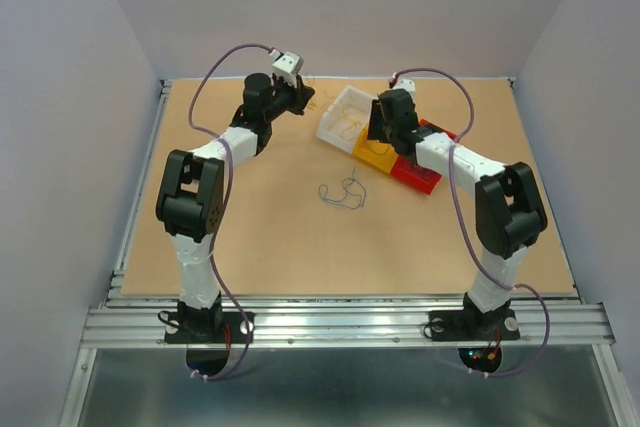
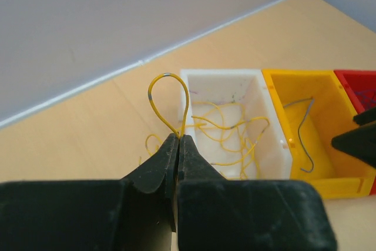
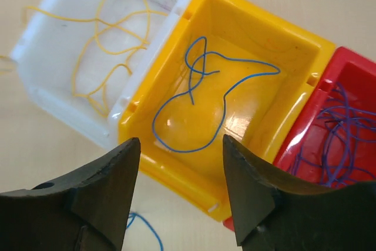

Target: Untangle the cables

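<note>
The yellow cable in my left gripper goes over the white bin next, then lower for release there. That bin already holds several yellow cables.
My left gripper is shut on a yellow cable, whose loop stands up above the fingertips, left of the white bin. That bin holds several yellow cables. My right gripper hangs open above the near wall of the yellow bin, with nothing between its fingers. A blue cable lies loose inside that bin. The red bin holds dark blue-purple cables. A small tangle of cables rests on the table in front of the bins.
The three bins stand in a row at the back right of the brown table. The table ends at a grey back wall. A blue cable end lies on the table below my right gripper.
</note>
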